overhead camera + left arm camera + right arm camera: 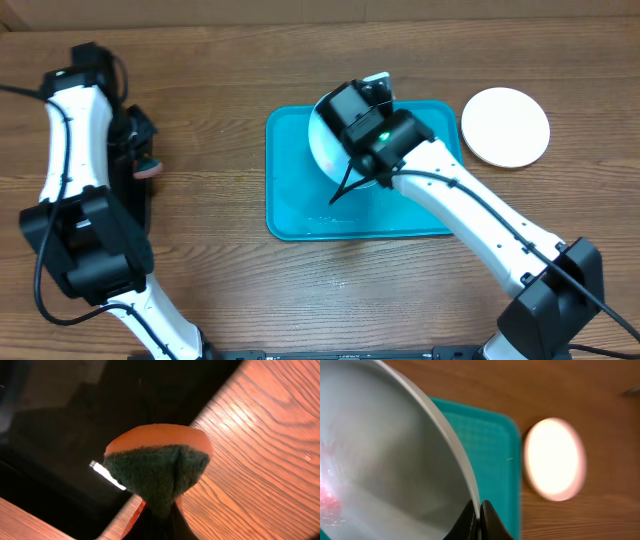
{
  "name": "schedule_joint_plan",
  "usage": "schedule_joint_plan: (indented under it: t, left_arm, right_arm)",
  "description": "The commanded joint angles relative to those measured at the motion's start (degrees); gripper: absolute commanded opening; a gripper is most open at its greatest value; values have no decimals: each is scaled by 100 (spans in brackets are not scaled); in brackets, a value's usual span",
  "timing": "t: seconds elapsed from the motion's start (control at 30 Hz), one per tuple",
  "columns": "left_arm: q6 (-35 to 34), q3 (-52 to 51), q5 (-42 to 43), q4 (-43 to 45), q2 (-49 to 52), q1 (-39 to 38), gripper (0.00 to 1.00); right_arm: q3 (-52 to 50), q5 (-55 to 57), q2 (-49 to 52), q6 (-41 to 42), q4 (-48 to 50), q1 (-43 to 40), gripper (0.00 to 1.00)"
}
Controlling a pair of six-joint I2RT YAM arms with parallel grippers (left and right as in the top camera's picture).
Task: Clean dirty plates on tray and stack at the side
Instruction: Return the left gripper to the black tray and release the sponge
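My left gripper moves down and to the left in the overhead view onto the black tray's bottom next and releases the sponge, which overhangs the tray's edge.
My right gripper (480, 510) is shut on the rim of a pale plate (395, 450) and holds it tilted above the teal tray (492, 445). The plate has a red smear (327, 497) on its face. In the overhead view the held plate (328, 148) hangs over the tray's (295, 205) far half, partly hidden by the right wrist. A clean white plate (505, 127) lies on the table right of the tray and also shows in the right wrist view (554, 457). My left gripper (157, 517) is shut on an orange sponge with a green scouring face (157, 467).
The left arm holds the sponge (148, 168) at the far left, over the edge of a black tray (65, 445). Bare wood table lies between the black tray and the teal tray.
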Motion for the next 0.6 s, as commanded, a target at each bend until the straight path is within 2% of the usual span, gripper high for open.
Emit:
schedule_joint_plan:
  t: [0.0, 0.17, 0.33, 0.57]
  left_arm:
    - [363, 7, 157, 127, -72, 391, 4]
    - [380, -304, 173, 494, -72, 817, 4]
    - [380, -866, 289, 957, -72, 1034, 4]
    - [492, -1443, 284, 1587, -70, 1071, 4]
  right_arm:
    - [155, 1952, -96, -566, -9, 365, 4]
    - [155, 2918, -96, -1178, 63, 774, 4]
    - [155, 3670, -96, -1322, 83, 1014, 4]
    - [155, 3862, -94, -1322, 101, 1054, 4]
